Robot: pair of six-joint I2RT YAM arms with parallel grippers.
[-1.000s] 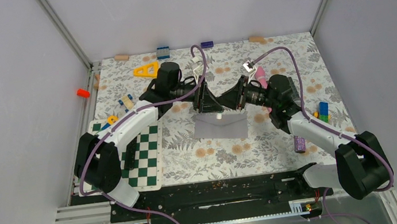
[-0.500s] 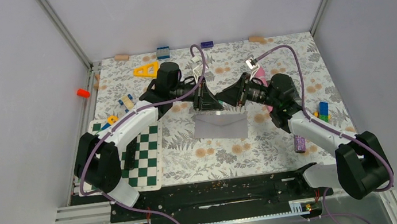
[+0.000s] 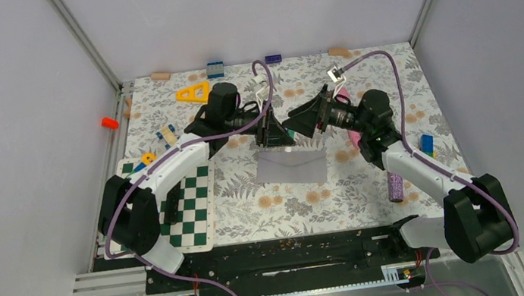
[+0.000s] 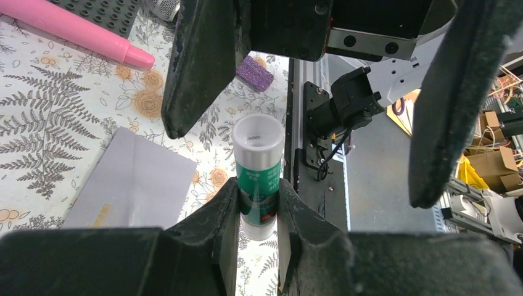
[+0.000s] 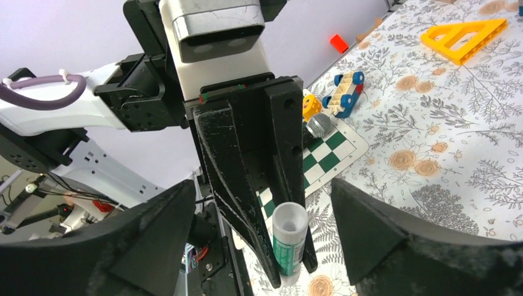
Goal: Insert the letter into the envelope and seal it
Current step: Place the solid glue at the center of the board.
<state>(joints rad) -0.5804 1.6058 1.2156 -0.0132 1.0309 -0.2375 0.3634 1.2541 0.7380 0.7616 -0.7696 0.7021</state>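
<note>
My left gripper will next move down and left in the top view, to the clear tabletop between the chessboard and the envelope, to release the glue stick (image 4: 259,176).
The grey envelope (image 3: 293,166) lies flat on the flowered table, also seen below in the left wrist view (image 4: 129,182). The letter is hidden from every view. A green-and-white glue stick (image 4: 259,176) stands between the fingers of my left gripper (image 4: 258,200), which is shut on its lower body above the envelope's far edge (image 3: 275,135). My right gripper (image 5: 262,185) stands open facing it, its fingers wide on either side of the glue stick (image 5: 288,240) and not touching it. In the top view the right gripper (image 3: 301,121) hangs just right of the left one.
A pink marker (image 4: 80,31) and a dark studded plate (image 4: 105,7) lie beyond the envelope. A purple block (image 3: 395,190) sits at the right and a green chessboard (image 3: 191,203) at the left. A yellow triangle (image 3: 193,92) and small bricks line the far edge.
My right gripper has opened and drawn back up and to the right, off the glue stick. My left gripper has shut on the glue stick and holds it alone.
</note>
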